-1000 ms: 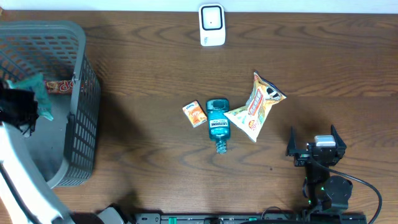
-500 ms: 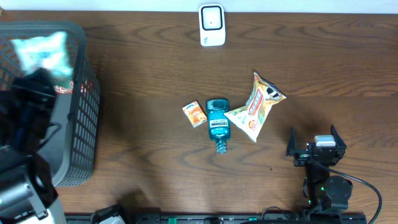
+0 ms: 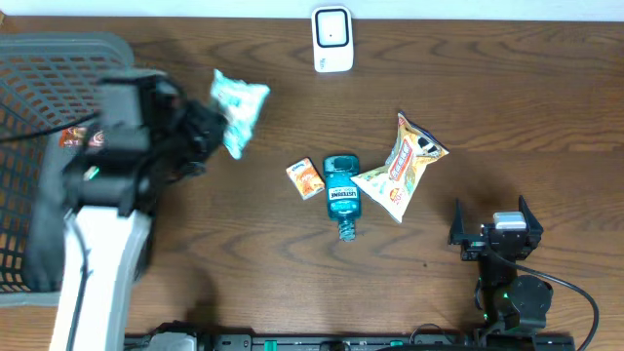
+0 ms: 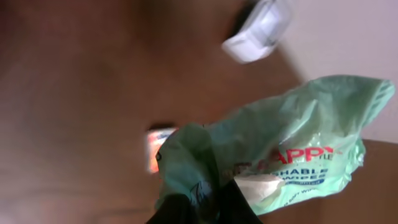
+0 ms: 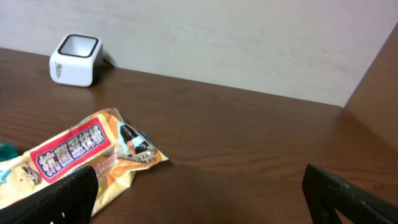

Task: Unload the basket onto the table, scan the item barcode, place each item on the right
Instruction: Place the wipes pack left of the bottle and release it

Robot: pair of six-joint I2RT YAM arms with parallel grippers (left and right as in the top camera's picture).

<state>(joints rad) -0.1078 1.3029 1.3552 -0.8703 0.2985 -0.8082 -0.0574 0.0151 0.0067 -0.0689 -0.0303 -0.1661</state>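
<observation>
I should move my left gripper to its right in the overhead view, then lower the pack onto bare tabletop (image 3: 274, 174) (image 4: 129, 129) beside the orange box below and release it.
My left gripper (image 3: 214, 127) is shut on one end of a pale green pack of wipes (image 3: 239, 109), carried in the air just right of the basket. In the left wrist view the dark fingers (image 4: 233, 202) pinch the crumpled film of the wipes pack (image 4: 292, 143), whose printed face shows. The white barcode scanner (image 3: 331, 39) stands at the table's far edge, also seen as the scanner (image 4: 258, 31) past the pack. My right gripper (image 3: 492, 216) rests open near the front right, nothing between its fingers (image 5: 68, 199).
A grey mesh basket (image 3: 58, 49) fills the left side, a red packet (image 3: 83, 138) inside it. At mid-table lie a small orange box (image 3: 306, 178), a blue mouthwash bottle (image 3: 341, 195) and a snack bag (image 3: 402, 166), the bag just ahead of the right gripper.
The left arm has lifted the wipes pack out of the basket and swung it right, over the table. The right arm has not moved.
</observation>
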